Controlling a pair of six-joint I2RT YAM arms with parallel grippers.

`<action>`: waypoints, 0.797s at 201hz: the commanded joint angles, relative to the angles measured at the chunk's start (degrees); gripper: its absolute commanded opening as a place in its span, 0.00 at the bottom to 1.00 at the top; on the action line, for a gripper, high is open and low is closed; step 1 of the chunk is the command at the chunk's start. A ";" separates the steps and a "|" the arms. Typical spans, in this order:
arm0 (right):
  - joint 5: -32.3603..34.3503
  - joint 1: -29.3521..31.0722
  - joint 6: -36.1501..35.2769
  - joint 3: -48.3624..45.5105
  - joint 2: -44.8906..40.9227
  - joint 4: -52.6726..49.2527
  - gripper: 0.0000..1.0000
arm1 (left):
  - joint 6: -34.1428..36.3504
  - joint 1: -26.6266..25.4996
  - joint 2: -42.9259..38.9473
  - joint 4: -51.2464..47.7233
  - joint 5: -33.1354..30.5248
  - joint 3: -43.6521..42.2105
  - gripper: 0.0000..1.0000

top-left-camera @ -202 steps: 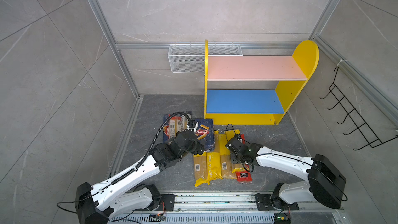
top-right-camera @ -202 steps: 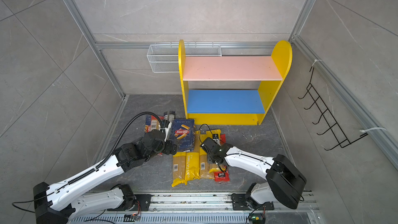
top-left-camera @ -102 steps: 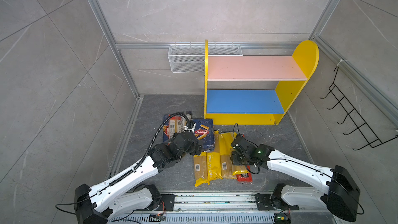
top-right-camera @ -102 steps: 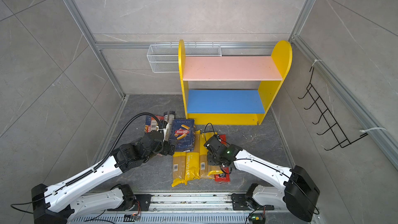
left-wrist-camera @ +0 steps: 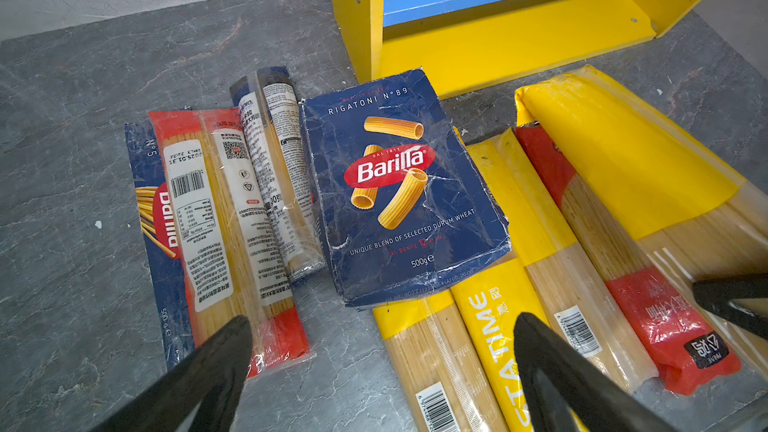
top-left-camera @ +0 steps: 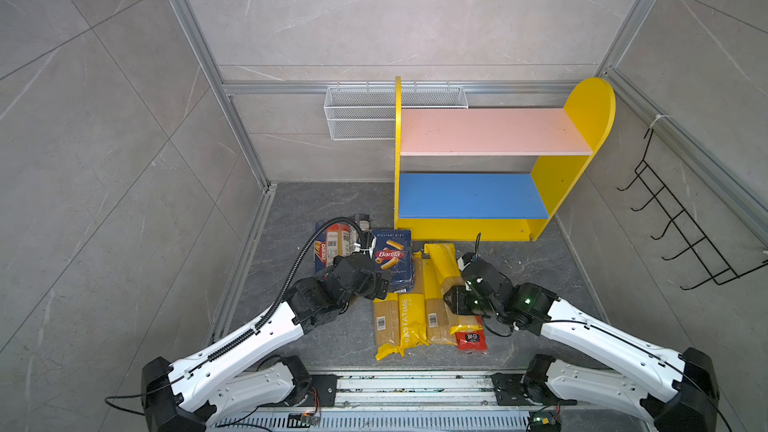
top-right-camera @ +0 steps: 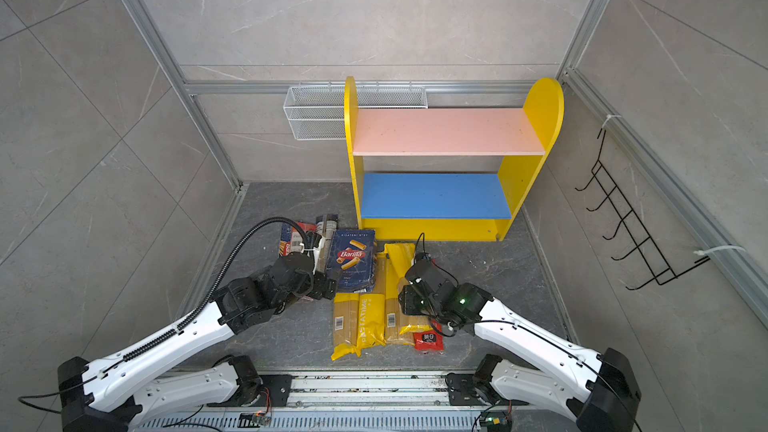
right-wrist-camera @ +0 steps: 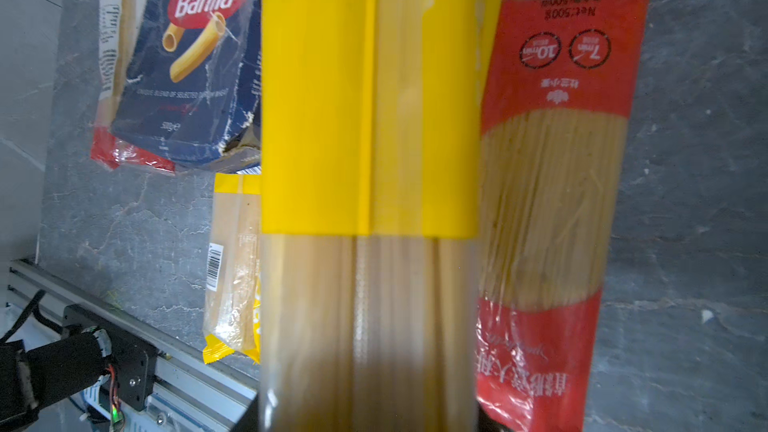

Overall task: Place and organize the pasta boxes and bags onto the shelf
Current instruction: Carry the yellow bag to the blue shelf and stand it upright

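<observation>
I will next move my right gripper up and outward, over the board's end (top-left-camera: 414,196) beside the wire basket, and release the yellow spaghetti bag, because the blue board is bare.
My right gripper (top-left-camera: 455,300) is shut on a yellow spaghetti bag (top-left-camera: 441,261), which fills the right wrist view (right-wrist-camera: 370,118) above a red-and-clear bag (right-wrist-camera: 557,160). Beside it lie three more yellow bags, one printed PASTATIME (top-left-camera: 409,317). My left gripper (left-wrist-camera: 382,334) hangs open over the floor, just short of the near edge of the wide blue rigatoni box (left-wrist-camera: 399,189). Left of that box are a dark bag (left-wrist-camera: 278,168) and a red-and-clear bag (left-wrist-camera: 216,218) on the long Barilla spaghetti box (left-wrist-camera: 145,201). The shelf (top-left-camera: 582,118) stands behind, both boards bare.
A white wire basket (top-left-camera: 361,118) hangs on the back wall beside the shelf. A black hook rack (top-left-camera: 673,234) is on the right wall. An aluminium rail (top-left-camera: 415,384) runs along the front edge. Walls close in on three sides.
The right gripper's jaws have closed further on the yellow bag, and that arm's elbow has swung out to the right. The left arm has barely moved.
</observation>
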 commanded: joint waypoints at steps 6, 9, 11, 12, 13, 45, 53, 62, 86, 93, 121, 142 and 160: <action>2.56 -0.55 -1.50 5.09 -2.84 6.48 0.27 | -1.15 -0.24 -1.79 -0.83 -1.43 2.22 1.00; 2.60 -0.65 -1.64 5.34 -2.76 6.56 0.27 | -1.18 -0.21 -1.81 -0.77 -1.40 2.17 1.00; 2.60 -0.66 -1.77 5.48 -2.68 6.61 0.27 | -1.16 -0.23 -1.91 -0.71 -1.41 2.14 1.00; 2.60 -0.66 -1.85 5.63 -2.65 6.68 0.27 | -1.17 -0.26 -1.93 -0.69 -1.46 2.14 1.00; 2.64 -0.70 -1.89 5.66 -2.59 6.71 0.27 | -1.14 -0.27 -1.90 -0.72 -1.43 2.09 1.00; 2.40 -2.50 -3.52 8.68 0.44 8.59 0.27 | -1.48 -0.21 -1.90 -0.86 -1.67 1.85 1.00; 2.08 -3.16 -4.06 9.56 1.47 9.57 0.27 | -1.69 -0.20 -1.94 -0.93 -1.73 1.77 1.00; 1.77 -3.83 -4.81 10.69 2.69 10.50 0.27 | -1.82 -0.20 -2.09 -1.10 -1.61 1.61 1.00; 1.80 -5.71 -7.40 14.29 6.46 12.09 0.27 | -2.41 -0.20 -2.88 -1.22 -1.72 0.89 1.00; 1.95 -6.36 -8.03 15.01 7.49 12.92 0.27 | -2.50 -0.25 -3.03 -1.21 -1.89 0.62 1.00; 1.31 -9.87 -9.31 16.65 11.45 17.54 0.28 | -2.76 -0.31 -3.79 -0.95 -2.19 -0.13 1.00; -0.65 -12.82 -9.10 17.69 15.01 21.30 0.28 | -2.72 -0.21 -3.80 -0.80 -2.37 -0.35 1.00; -1.64 -14.37 -9.14 19.06 18.20 24.29 0.28 | -2.51 -0.20 -3.71 -0.77 -2.64 -0.18 1.00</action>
